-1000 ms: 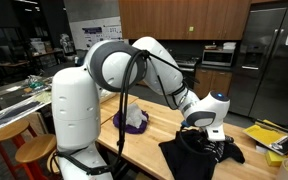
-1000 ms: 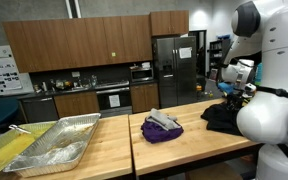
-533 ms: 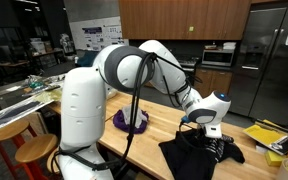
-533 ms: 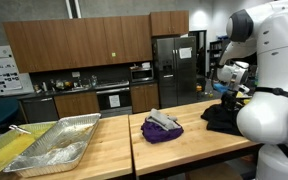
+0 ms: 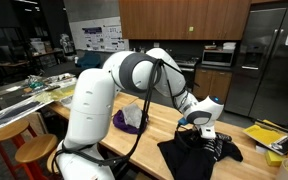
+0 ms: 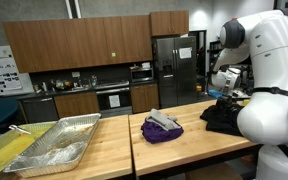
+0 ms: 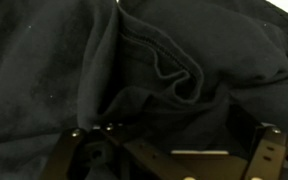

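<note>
My gripper should stay low next and close its wide-open fingers around the raised fold of the black cloth, since that fabric already lies between them.
A crumpled black cloth (image 5: 189,155) lies on the wooden table (image 5: 159,125), and it also shows in an exterior view (image 6: 224,117). My gripper (image 5: 212,137) points down right over it, at or just above the fabric. In the wrist view the black cloth (image 7: 154,60) fills the picture with a raised fold in the middle. The gripper (image 7: 174,160) has its two fingers (image 7: 79,152) far apart at the bottom edge, with cloth between them. The jaws stand open and hold nothing.
A purple cloth (image 6: 162,128) with a grey item on it lies mid-table and also shows in an exterior view (image 5: 131,120). A large metal tray (image 6: 54,145) sits on the neighbouring table. Yellow items (image 5: 269,138) lie near the table's end. Stools (image 5: 34,150) stand beside the robot base.
The arm has swung and its upper links have shifted, moving the gripper slightly sideways over the black cloth. The cloth and the purple cloth have not moved.
</note>
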Tool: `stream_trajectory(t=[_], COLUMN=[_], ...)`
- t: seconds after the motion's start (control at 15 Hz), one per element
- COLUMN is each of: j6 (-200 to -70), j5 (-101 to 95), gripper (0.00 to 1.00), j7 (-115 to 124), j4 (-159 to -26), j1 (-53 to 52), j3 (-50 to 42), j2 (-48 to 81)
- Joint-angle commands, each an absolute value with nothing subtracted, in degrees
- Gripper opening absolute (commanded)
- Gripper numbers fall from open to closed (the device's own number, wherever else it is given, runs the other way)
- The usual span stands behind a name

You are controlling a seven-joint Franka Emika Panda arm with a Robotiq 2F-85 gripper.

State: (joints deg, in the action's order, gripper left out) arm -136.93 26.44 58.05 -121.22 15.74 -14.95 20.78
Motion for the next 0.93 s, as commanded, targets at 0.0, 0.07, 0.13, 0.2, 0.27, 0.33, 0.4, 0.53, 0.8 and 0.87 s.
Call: stream_trajectory(t=[0.0,0.07,0.13,0.2,0.27,0.33,0.4,0.53,0.8,0.87], j6=[-136.0,-136.2,-136.7,-136.9,-137.4,-137.6,-137.9,-138.4,-139.2,-139.2], j5=[23.0,22.0,21.3,20.9,20.7,20.1,19.8,18.9,18.2,18.2], gripper=[1.00,1.00,1.00,1.00,0.75,0.74,0.70,0.57,0.27,0.24], j7=[59.5,59.4,58.9,58.4,57.8,57.5,57.3,57.1,56.9,56.7], j4=[-119.6,-119.6,-119.9,-119.8,-119.9,-120.1,-119.9,-119.6,-119.6,-119.6], j1=[13.8,13.3,13.1,13.0,12.8,12.6,12.4,12.2,12.0,12.1], j3=[-15.1,-15.1,-14.9,-14.8,-14.6,-14.6,-14.5,-14.7,-14.7,-14.8], j2=[23.4,23.6,23.4,23.4,23.4,23.1,23.1,22.8,22.4,22.3])
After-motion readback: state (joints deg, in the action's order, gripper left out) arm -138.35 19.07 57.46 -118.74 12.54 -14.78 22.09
